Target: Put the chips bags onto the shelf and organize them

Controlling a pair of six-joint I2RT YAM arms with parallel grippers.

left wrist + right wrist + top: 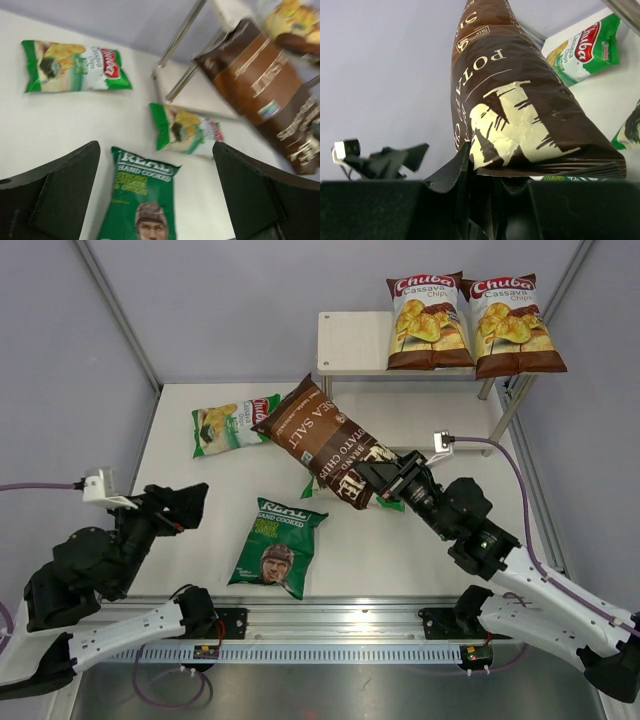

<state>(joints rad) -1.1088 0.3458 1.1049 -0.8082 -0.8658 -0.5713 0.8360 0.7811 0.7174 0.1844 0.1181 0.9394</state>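
Observation:
The right gripper lifts the bag up and outward next, turns it upright on the bare board beside the standing Chuba bags and releases it there.
Two brown-and-white Chuba chips bags (430,320) (512,325) stand side by side on the right of the shelf's top board (350,340). My right gripper (385,480) (490,170) is shut on the bottom edge of the dark brown Kettle Sea Salt bag (325,440) (510,100) and holds it tilted above the table. Partly under that bag lies a green-and-white Chuba bag (187,129). Another green Chuba bag (232,423) (75,66) lies flat at the back left. The dark green REAL bag (278,545) (142,200) lies near the front. My left gripper (190,505) (156,150) is open, just left of it.
The shelf's thin metal legs (182,35) and its lower board (195,95) stand at the back right of the white table (180,455). Grey walls close in on both sides. A metal rail (330,625) with both arm bases runs along the near edge.

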